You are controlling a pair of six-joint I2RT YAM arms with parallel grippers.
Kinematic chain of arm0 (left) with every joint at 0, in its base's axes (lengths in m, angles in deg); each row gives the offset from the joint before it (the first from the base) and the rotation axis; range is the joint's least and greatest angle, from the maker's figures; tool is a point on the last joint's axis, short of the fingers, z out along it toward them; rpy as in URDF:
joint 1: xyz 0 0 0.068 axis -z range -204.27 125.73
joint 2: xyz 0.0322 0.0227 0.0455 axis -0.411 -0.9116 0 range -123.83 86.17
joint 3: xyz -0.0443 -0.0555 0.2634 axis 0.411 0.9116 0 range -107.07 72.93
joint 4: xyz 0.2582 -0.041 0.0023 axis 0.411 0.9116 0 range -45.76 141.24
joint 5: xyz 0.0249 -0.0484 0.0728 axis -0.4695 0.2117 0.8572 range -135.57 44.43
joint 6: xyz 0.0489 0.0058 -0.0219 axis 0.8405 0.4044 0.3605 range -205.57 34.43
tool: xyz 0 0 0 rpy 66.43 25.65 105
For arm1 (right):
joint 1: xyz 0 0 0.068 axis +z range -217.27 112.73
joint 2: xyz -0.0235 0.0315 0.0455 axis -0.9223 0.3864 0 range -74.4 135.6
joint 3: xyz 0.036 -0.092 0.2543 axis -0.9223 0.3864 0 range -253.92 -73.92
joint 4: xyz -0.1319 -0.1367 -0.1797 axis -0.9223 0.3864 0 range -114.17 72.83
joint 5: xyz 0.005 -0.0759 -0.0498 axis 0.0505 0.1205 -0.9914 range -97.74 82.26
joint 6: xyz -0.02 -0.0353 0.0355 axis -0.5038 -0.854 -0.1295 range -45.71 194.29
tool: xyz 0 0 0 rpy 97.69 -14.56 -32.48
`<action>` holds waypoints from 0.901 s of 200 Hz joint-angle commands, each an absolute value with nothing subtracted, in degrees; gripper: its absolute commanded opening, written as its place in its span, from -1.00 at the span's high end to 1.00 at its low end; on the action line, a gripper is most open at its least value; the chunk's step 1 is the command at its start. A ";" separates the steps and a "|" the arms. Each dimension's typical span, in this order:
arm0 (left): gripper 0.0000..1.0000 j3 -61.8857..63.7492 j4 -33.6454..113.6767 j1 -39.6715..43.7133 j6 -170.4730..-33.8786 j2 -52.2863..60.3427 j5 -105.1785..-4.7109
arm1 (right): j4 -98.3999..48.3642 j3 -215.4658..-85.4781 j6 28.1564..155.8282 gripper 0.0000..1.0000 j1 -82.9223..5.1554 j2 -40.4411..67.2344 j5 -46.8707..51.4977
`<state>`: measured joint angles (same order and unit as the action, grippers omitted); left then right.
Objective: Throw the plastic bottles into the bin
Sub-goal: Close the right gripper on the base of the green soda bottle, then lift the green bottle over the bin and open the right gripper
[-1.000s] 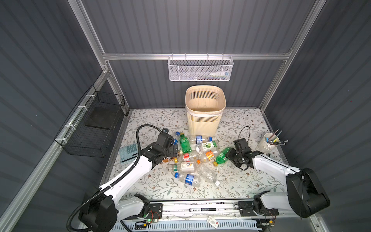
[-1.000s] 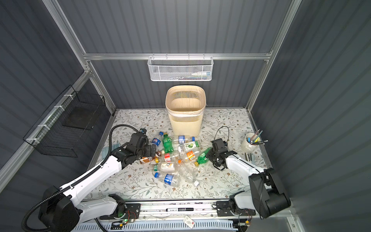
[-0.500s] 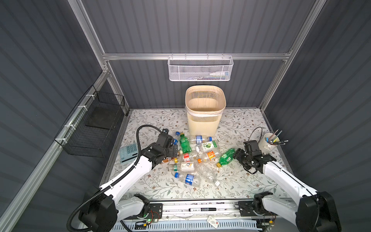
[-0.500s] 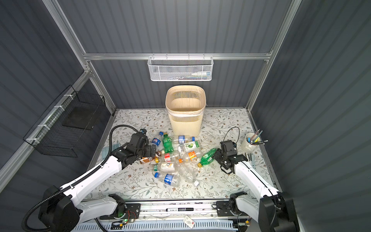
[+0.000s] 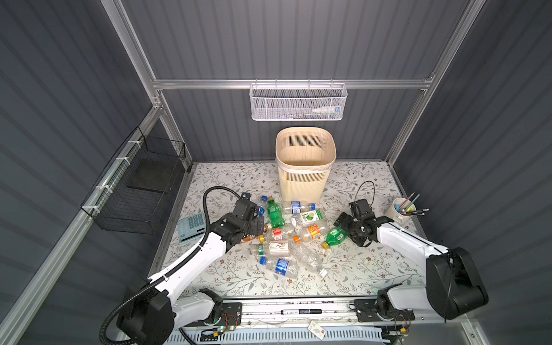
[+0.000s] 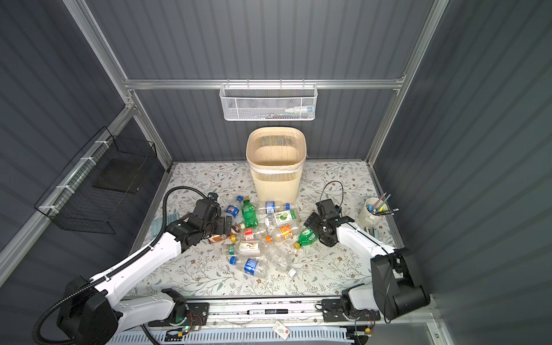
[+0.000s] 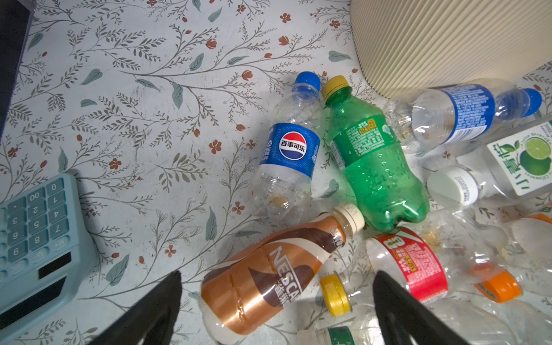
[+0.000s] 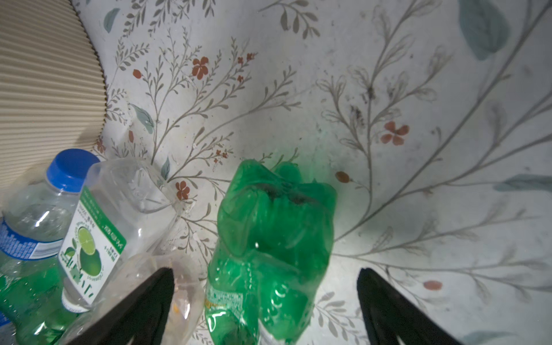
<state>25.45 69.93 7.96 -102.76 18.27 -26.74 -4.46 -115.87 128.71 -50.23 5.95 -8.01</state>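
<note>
My right gripper should lower around the crumpled green bottle's body right under it and then close, because its open fingers are already on both sides of the bottle.
Several plastic bottles lie in a heap in front of the beige slatted bin. My left gripper stands open low over the heap's left edge. A brown-sleeved bottle and a yellow cap lie between its fingers. My right gripper is open at the heap's right edge. A crumpled green bottle lies on the table between its fingers, apart from both.
A teal calculator lies left of the left arm. A white cup of pens stands at the right edge. A white mesh basket hangs on the back wall and a black wire basket on the left wall.
My right gripper has gone from shut to open. Its arm swung out to the right and came back to the green bottle. The left arm has not moved.
</note>
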 commanded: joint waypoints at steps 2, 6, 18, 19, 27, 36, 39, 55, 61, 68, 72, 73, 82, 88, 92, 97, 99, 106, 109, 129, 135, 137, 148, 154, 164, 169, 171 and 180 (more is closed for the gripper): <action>-0.99 26.11 70.91 8.16 -103.52 19.53 -25.64 | -4.04 -117.00 128.12 -0.90 -50.01 9.54 -9.85; -1.00 26.17 70.95 8.16 -103.50 19.50 -25.59 | -4.04 -116.99 127.95 -0.88 -49.96 10.05 -9.83; -0.99 26.15 71.04 8.16 -103.43 19.68 -25.38 | -4.13 -116.99 127.20 -0.77 -49.95 11.25 -9.10; -0.99 26.16 71.09 8.16 -103.42 19.70 -25.37 | -4.13 -116.94 127.11 -0.76 -49.95 11.36 -9.12; -0.99 26.15 71.33 8.16 -103.41 19.78 -25.12 | -4.13 -116.67 126.86 -0.67 -49.95 11.55 -8.97; -0.99 26.17 71.50 8.16 -103.41 19.90 -24.88 | -4.26 -116.09 126.57 -0.56 -50.02 11.42 -9.07; -1.00 26.17 71.56 8.16 -103.47 19.97 -24.88 | -4.30 -115.90 126.46 -0.53 -50.04 11.24 -9.14; -0.99 26.40 71.50 8.16 -103.52 20.08 -24.82 | -4.23 -115.10 125.71 -0.32 -50.19 10.10 -9.48; -0.99 26.44 71.39 8.16 -103.53 20.03 -24.79 | -4.01 -114.93 125.51 -0.24 -50.31 9.35 -9.59; -1.00 26.46 71.36 8.16 -103.59 19.96 -24.79 | -3.83 -114.75 125.25 -0.15 -50.47 8.39 -9.79; -0.99 26.52 71.35 8.16 -103.62 19.87 -24.79 | -3.70 -114.66 125.10 -0.11 -50.55 7.65 -9.92; -0.99 26.52 71.37 8.16 -103.60 19.84 -24.76 | -3.70 -114.64 125.01 -0.10 -50.60 7.45 -9.97; -0.99 26.50 71.33 8.16 -103.71 19.75 -24.59 | -3.32 -114.58 124.57 -0.03 -50.65 5.60 -10.66; -1.00 26.59 71.19 8.16 -103.96 19.80 -24.40 | -3.05 -114.61 124.09 0.01 -50.83 4.27 -11.04; -0.99 26.67 71.16 8.16 -104.10 19.85 -24.23 | -2.72 -114.68 123.84 0.02 -50.97 3.15 -11.14; -1.00 26.78 71.09 8.16 -104.36 19.92 -23.97 | -2.28 -114.85 123.40 0.04 -51.21 1.80 -11.47; -0.99 26.79 71.08 8.16 -104.51 19.97 -23.91 | -2.26 -114.91 123.31 0.05 -51.37 1.16 -11.48; -1.00 27.00 70.83 8.16 -104.72 20.26 -23.79 | -1.41 -115.35 122.51 0.07 -51.74 -0.98 -11.92; -1.00 27.15 70.77 8.16 -104.80 20.33 -23.70 | -0.48 -115.53 122.13 0.07 -51.87 -1.69 -12.21; -0.99 27.88 70.19 8.16 -105.58 21.33 -23.19 | 3.02 -118.39 119.29 0.08 -53.21 -9.36 -15.17; -1.00 28.09 70.01 8.16 -105.82 21.54 -22.95 | 4.11 -119.82 118.27 0.08 -53.80 -12.39 -16.36; -1.00 28.10 69.99 8.16 -105.97 21.63 -22.91 | 4.48 -120.33 117.96 0.08 -53.95 -13.24 -16.73; -1.00 28.45 69.92 8.16 -106.43 21.98 -22.36 | 5.90 -123.73 116.04 0.08 -55.20 -17.59 -18.48; -1.00 28.61 69.98 8.16 -106.78 22.04 -21.99 | 6.45 -125.93 115.18 0.08 -55.93 -19.71 -19.61; -0.99 28.97 69.75 8.16 -107.18 22.32 -21.84 | 6.86 -129.87 113.75 0.08 -57.07 -22.59 -21.63; -0.99 29.06 69.57 8.16 -107.27 22.38 -21.78 | 6.74 -131.87 113.04 0.08 -57.51 -23.84 -22.74; -1.00 29.20 69.58 8.16 -107.34 22.48 -21.89 | 6.57 -132.68 112.70 0.08 -57.62 -24.23 -23.03; -1.00 29.40 69.42 8.16 -107.45 22.51 -22.07 | 5.48 -136.22 111.18 0.08 -57.90 -25.40 -24.94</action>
